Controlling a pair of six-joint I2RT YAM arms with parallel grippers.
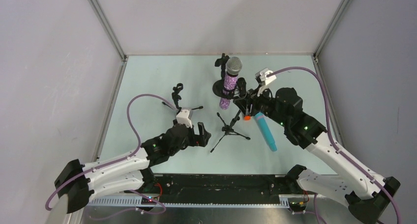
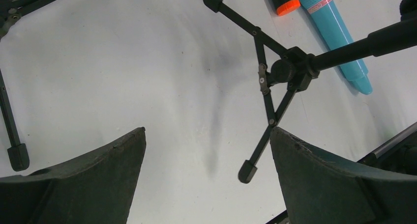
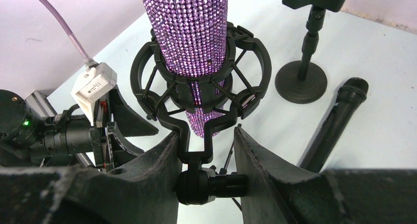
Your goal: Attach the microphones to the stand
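The middle stand's ring already holds the purple microphone, so the robot's right gripper should next carry the stand past the cyan microphone (image 1: pixel 265 131) onto the tabletop by the side (image 1: pixel 308 96) and let go of it.
The glittery purple microphone (image 1: pixel 229 84) with a silver head sits upright in the black shock-mount ring (image 3: pixel 199 86) of the middle tripod stand (image 1: pixel 229 130). My right gripper (image 1: pixel 244 102) is shut on that stand's swivel joint (image 3: pixel 211 182) just under the ring. The cyan microphone (image 1: pixel 265 131) lies on the table to the right of the tripod. The black microphone's orange end (image 1: pixel 246 118) pokes out beside it; its body (image 3: pixel 334 121) lies on the table. My left gripper (image 1: pixel 202 134) is open and empty, low over the table left of the tripod's legs (image 2: pixel 268 94).
A second tripod stand (image 1: pixel 178 98) with an empty clip stands at the left. A round-base stand (image 1: pixel 221 89) with an empty clip stands behind the purple microphone. The enclosure's walls bound the table on three sides.
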